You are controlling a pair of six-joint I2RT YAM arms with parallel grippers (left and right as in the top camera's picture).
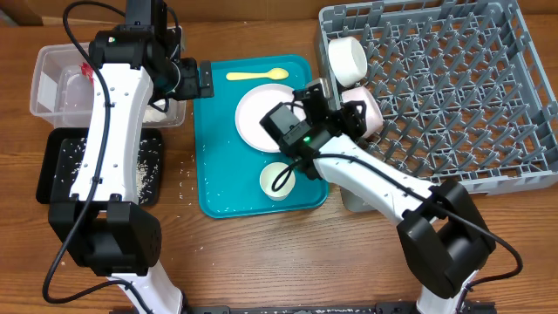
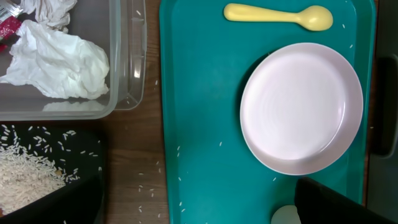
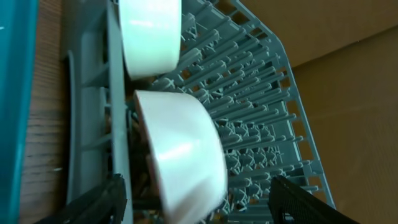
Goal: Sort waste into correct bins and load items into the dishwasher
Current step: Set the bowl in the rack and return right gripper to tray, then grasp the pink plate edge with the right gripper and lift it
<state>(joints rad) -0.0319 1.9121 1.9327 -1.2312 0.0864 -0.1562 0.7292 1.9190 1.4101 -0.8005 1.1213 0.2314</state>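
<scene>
My right gripper is at the racked bowl and should next move off it, over the teal tray [image 1: 218, 148] and down onto the plate's rim on the rack side. The plate still lies unloaded.
My left gripper [image 1: 202, 81] [image 2: 198, 186] is open and empty, over the left part of the teal tray [image 1: 218, 148] [image 2: 199, 93]. On that tray lie a white plate [image 1: 261, 118] [image 2: 301, 106], a pale yellow spoon [image 1: 257, 75] [image 2: 280, 17] and a small white cup [image 1: 275, 180] [image 2: 283, 216]. My right gripper [image 1: 347, 112] [image 3: 196, 183] is open, with its fingers on either side of a white bowl [image 1: 364, 109] [image 3: 183, 155]. That bowl stands on edge at the left side of the grey dish rack [image 1: 453, 96] [image 3: 249, 93]. A second white bowl [image 1: 347, 57] [image 3: 150, 34] stands on edge beside it.
The clear tub [image 1: 52, 83] [image 2: 124, 62] holds crumpled white tissue [image 2: 56, 59] and a red wrapper [image 1: 85, 67] [image 2: 7, 30]. The black tray [image 1: 52, 166] [image 2: 81, 199] in front of it holds rice [image 2: 25, 180]. Loose grains lie on the wood and the teal tray.
</scene>
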